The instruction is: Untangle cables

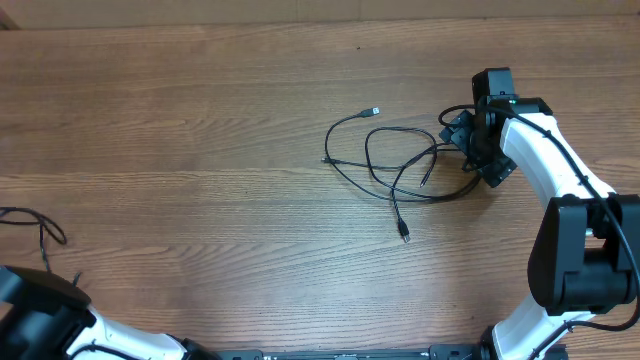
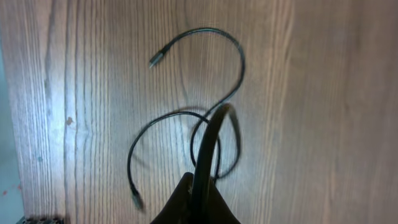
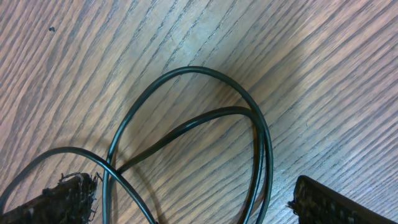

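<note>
I should next lower my left gripper toward the cable's curl and open it.
A tangle of thin black cables (image 1: pixel 400 165) lies right of centre on the wooden table (image 1: pixel 200 150), with plug ends at the top (image 1: pixel 374 110) and bottom (image 1: pixel 405 235). My right gripper (image 1: pixel 478 150) is at the tangle's right end. In the right wrist view it is open (image 3: pixel 193 199), with cable loops (image 3: pixel 186 71) lying between its fingers. A separate cable (image 1: pixel 45 228) lies at the far left. In the left wrist view my left gripper (image 2: pixel 198 186) is shut on this cable (image 2: pixel 217 37), which curls over the table to a metal plug (image 2: pixel 155 60).
The left arm (image 1: pixel 40 315) sits at the bottom left corner of the overhead view. The right arm (image 1: pixel 580 250) fills the right edge. The table's left edge shows in the left wrist view (image 2: pixel 6 124).
</note>
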You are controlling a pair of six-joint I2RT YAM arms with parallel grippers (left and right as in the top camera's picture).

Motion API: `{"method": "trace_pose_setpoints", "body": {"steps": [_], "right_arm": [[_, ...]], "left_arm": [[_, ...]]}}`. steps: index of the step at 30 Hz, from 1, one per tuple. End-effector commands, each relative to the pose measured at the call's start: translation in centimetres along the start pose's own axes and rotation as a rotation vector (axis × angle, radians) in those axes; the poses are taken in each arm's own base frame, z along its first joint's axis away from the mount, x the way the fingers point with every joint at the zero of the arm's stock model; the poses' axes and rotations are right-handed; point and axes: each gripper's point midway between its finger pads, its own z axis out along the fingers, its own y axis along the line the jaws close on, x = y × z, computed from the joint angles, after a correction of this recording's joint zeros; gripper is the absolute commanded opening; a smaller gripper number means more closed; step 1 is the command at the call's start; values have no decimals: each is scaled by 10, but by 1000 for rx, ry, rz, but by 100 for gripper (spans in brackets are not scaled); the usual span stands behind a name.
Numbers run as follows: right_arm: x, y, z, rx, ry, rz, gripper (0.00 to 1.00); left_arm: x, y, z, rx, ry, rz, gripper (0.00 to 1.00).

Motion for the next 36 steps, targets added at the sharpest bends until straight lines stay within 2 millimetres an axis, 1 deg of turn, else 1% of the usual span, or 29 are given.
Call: {"method": "trace_pose_setpoints", "body": {"steps": [1, 7, 10, 11, 17, 22, 23, 24, 26, 27, 29, 31, 32, 34, 36], "right_arm": [[-2, -1, -1, 3, -12, 2, 100], [-2, -1, -1, 3, -12, 2, 100], [-1, -1, -1, 3, -12, 2, 100], [-2, -1, -1, 3, -12, 2, 100], [-2, -1, -1, 3, -12, 2, 100], [-2, -1, -1, 3, -12, 2, 100], [-1, -1, -1, 4, -11, 2, 100], [-2, -1, -1, 3, -12, 2, 100], [-2, -1, -1, 3, -12, 2, 100], [-2, -1, -1, 3, -12, 2, 100], [-2, -1, -1, 3, -12, 2, 100], [-2, -1, -1, 3, -12, 2, 100], [-2, -1, -1, 3, -12, 2, 100], [-2, -1, -1, 3, -12, 2, 100], [-2, -1, -1, 3, -12, 2, 100]], "left_arm": [[-7, -1, 24, -49, 9, -10, 4], [-15, 1, 58, -117, 14, -4, 5], [-18, 2, 78, -153, 21, 0, 4], [-17, 3, 87, -166, 30, 2, 4], [-10, 3, 139, -222, 99, 15, 4], [2, 9, 185, -280, 170, 26, 4], [5, 11, 194, -292, 185, 28, 7], [8, 13, 203, -303, 201, 31, 18], [16, 15, 217, -317, 235, 33, 52], [18, 16, 223, -324, 246, 33, 65], [21, 17, 227, -324, 257, 33, 86], [20, 16, 226, -320, 252, 32, 97], [18, 15, 224, -317, 247, 32, 100], [16, 13, 218, -309, 238, 31, 99], [14, 6, 204, -262, 236, 21, 100]]}}
